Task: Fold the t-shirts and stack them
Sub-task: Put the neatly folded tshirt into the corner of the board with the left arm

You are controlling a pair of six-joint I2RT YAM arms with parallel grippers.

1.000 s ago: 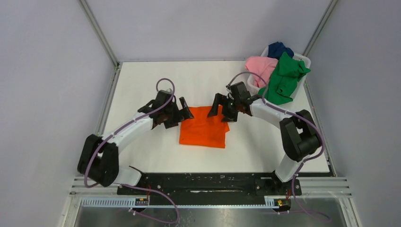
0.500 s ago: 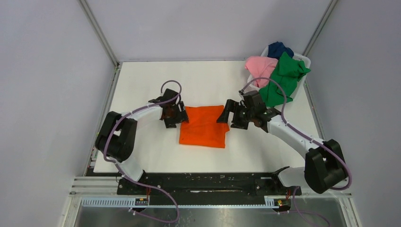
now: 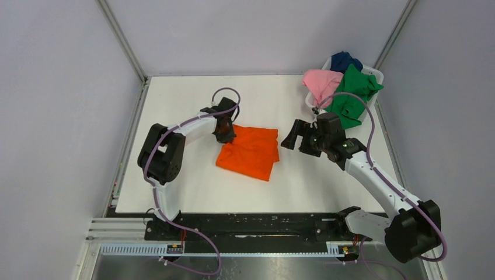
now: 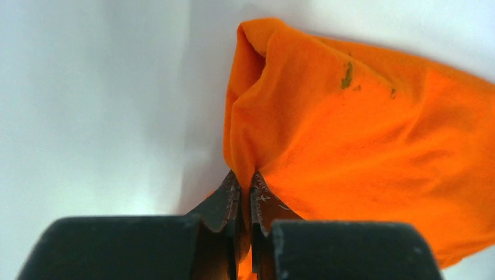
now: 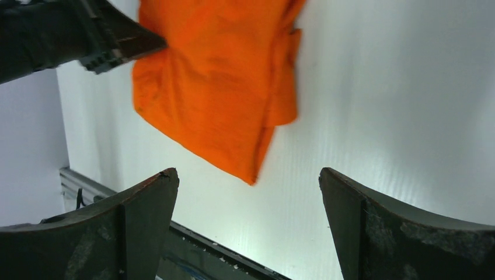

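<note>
My left gripper should next drag the orange shirt outward to the bare far table corner (image 3: 169, 96), to the gripper's left in the top view, and release it there.
A folded bright orange t-shirt (image 3: 248, 153) lies mid-table, slightly skewed. My left gripper (image 3: 229, 133) is at its far left corner, shut on a pinch of the orange cloth (image 4: 362, 134); the left wrist view shows the fabric squeezed between the left gripper's (image 4: 245, 175) jaws. My right gripper (image 3: 293, 139) hovers open just right of the shirt, touching nothing. In the right wrist view the right gripper (image 5: 246, 171) has wide-set jaws, with the orange shirt (image 5: 216, 76) beyond them. The pink (image 3: 323, 81), green (image 3: 350, 96) and dark blue (image 3: 344, 60) t-shirts are heaped in the basket.
The white plastic basket (image 3: 377, 73) stands at the back right corner, with the green shirt hanging over its front. Grey walls close in the white table (image 3: 175, 175) on three sides. A black rail (image 3: 251, 224) runs along the near edge.
The left gripper went from open to shut on the orange shirt's left corner and shifted toward the back, skewing the shirt. The right gripper drew back to the right, away from the shirt.
</note>
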